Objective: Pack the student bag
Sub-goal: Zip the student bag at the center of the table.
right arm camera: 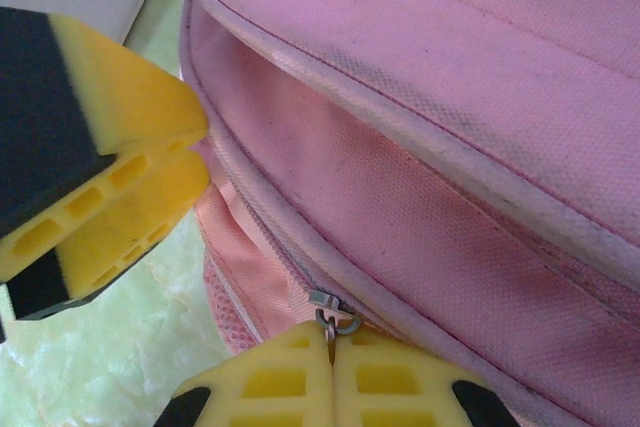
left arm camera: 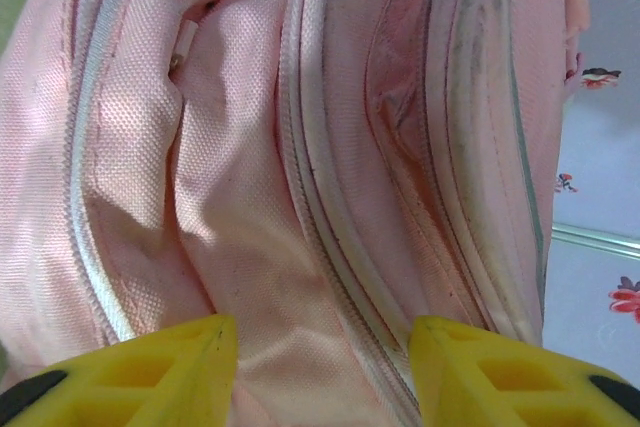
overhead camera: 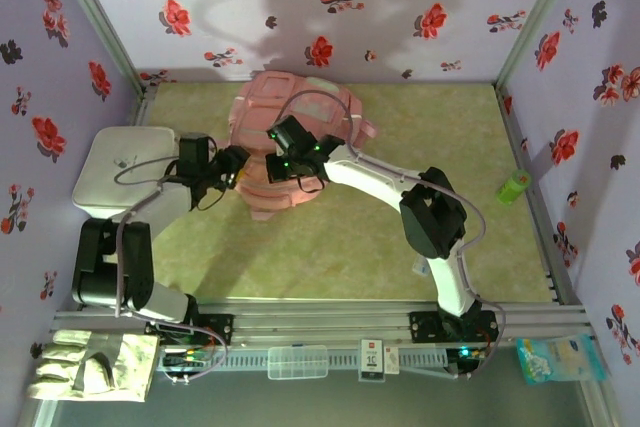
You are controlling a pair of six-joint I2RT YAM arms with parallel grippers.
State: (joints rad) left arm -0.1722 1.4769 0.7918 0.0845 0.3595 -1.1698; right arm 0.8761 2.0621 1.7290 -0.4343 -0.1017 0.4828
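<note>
My right gripper moves along the zip to the bag's side edge (overhead camera: 356,129), on the green bottle's side of it, and releases next, as the pull is midway.
The student bag (overhead camera: 300,117), a soft pink backpack, lies at the back middle of the table. My right gripper (right arm camera: 333,340) is shut on the small metal zip pull (right arm camera: 331,313) of the student bag (right arm camera: 420,147), at the bag's near edge (overhead camera: 290,163). My left gripper (left arm camera: 325,359) holds the bag's left side (overhead camera: 240,163), pink fabric and a zip line (left arm camera: 320,217) showing between its yellow fingers (left arm camera: 190,372). A thick fold of the bag is pinched between them. The left gripper's fingers (right arm camera: 100,157) also appear at the left of the right wrist view.
A white rounded box (overhead camera: 125,172) sits at the left, just behind the left arm. A green bottle (overhead camera: 515,185) stands by the right wall. A glove (overhead camera: 90,365) and a packet (overhead camera: 560,359) lie on the near rail. Green mat (overhead camera: 340,247) lies bare in front of the bag.
</note>
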